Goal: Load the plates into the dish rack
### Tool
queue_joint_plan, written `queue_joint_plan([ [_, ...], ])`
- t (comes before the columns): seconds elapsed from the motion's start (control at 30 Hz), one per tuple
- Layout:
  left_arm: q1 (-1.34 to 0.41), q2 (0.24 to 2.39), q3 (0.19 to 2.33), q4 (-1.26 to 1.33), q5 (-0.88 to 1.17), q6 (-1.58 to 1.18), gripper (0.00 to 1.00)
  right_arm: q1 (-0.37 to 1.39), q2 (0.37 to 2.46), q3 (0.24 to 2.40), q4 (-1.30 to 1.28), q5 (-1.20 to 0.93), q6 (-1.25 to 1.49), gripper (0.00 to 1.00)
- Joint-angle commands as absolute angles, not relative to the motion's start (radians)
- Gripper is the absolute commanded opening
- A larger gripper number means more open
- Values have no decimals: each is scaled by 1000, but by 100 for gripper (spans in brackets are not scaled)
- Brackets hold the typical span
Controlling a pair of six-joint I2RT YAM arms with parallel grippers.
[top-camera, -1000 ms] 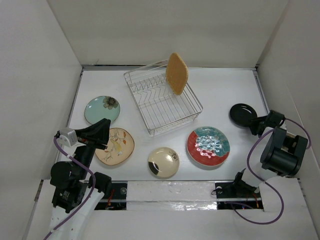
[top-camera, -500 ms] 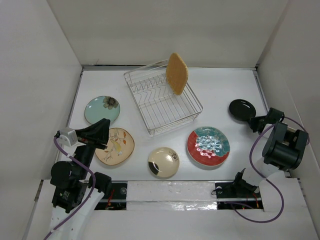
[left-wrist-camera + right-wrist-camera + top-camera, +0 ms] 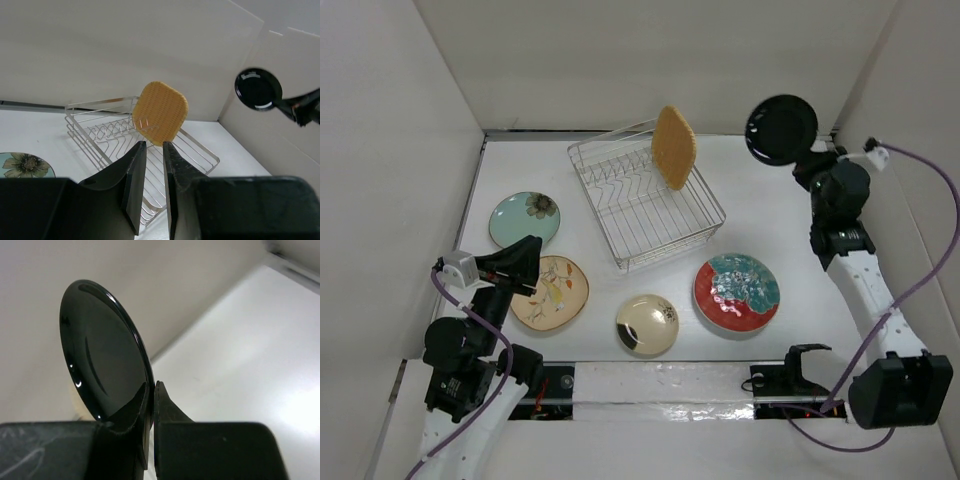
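Next, my right gripper goes left in the top view, down to the rack slot beside the orange plate, which is empty, and releases the black plate's rim.
The silver wire dish rack stands at the back centre with the orange rounded-square plate upright on its far right side. My right gripper is shut on the rim of the small black round plate, holding it on edge high in the air to the right of the rack. In the right wrist view the fingertips pinch the black plate. My left gripper hovers over the beige floral plate, its jaws a narrow gap apart with nothing between them.
On the table lie the pale teal flowered plate at the left, the cream plate with a dark mark at the front centre and the red plate with teal-white pattern right of it. White walls enclose the table.
The right gripper closed on the black plate at the table's right edge and lifted it up and toward the back. The left arm has barely moved.
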State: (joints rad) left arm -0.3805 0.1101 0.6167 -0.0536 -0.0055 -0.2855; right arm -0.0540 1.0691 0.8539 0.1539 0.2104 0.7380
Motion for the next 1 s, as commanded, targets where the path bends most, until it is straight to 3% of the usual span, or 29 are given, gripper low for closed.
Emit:
queue_joint_plan([
  [0.0,-387,127,632,-15,6,-275,17,197,1161,1095,66,434,436,0],
  [0.23,-387,132,632,-17,25,-273,17,543,1571,1615,-142,733,71,0],
  [0.57,-387,150,632,-21,26,-272,17,663,2080,2240,-284,1017,-244,0],
  [0.77,-387,164,634,-20,28,-270,17,673,2238,2324,-212,1046,-336,0],
  [0.97,-387,175,634,-18,31,-268,17,673,2243,2221,-184,970,-285,0],
])
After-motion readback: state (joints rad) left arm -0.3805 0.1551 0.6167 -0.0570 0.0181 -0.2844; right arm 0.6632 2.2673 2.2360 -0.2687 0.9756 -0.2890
